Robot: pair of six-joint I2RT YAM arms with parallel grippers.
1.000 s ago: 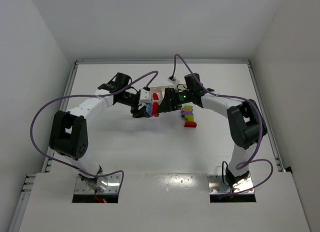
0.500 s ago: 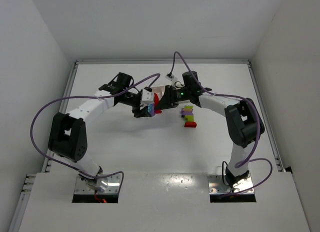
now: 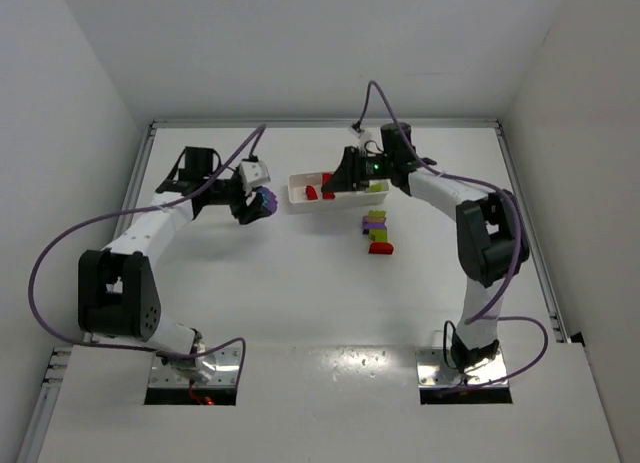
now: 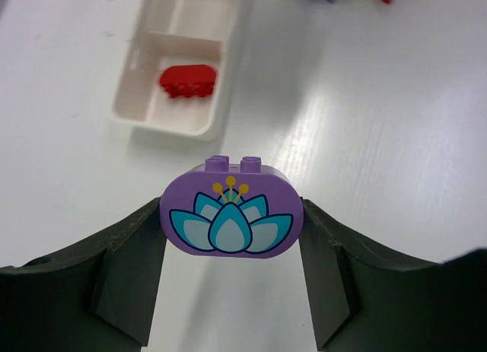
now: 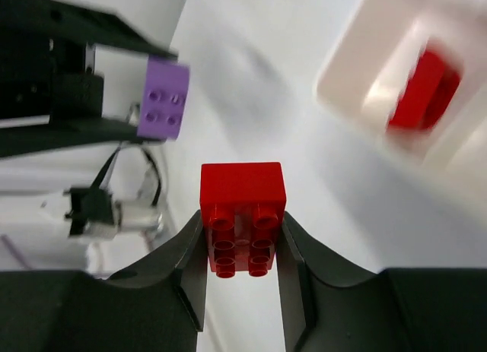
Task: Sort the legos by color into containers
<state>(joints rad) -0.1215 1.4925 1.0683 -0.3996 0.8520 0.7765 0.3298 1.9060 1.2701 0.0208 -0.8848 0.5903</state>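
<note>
My left gripper holds the purple lego and will next move over the tray (image 3: 292, 195) and down to release it, as the tray's middle section is to the right and slightly farther up in the top view.
My left gripper (image 4: 230, 224) is shut on a purple lego (image 4: 230, 215) with a lotus flower print, held above the table left of the white tray (image 4: 171, 124). In the top view this gripper (image 3: 258, 204) sits well left of the tray (image 3: 292, 195). My right gripper (image 5: 242, 234) is shut on a red lego (image 5: 242, 204). It hangs by the tray (image 5: 342, 86), where another red lego (image 5: 422, 90) lies; from above, this gripper (image 3: 336, 185) is over the tray. A red piece (image 4: 188, 80) lies in the tray's left end compartment.
A clump of yellow-green and purple legos (image 3: 375, 221) with a red one (image 3: 381, 248) lies on the table just in front of the tray's right end. Raised rails (image 3: 140, 193) edge the table on both sides.
The right gripper shut on the red lego. The arms then drew apart: the left swung left with the purple lego, the right moved back over the tray with the red one.
</note>
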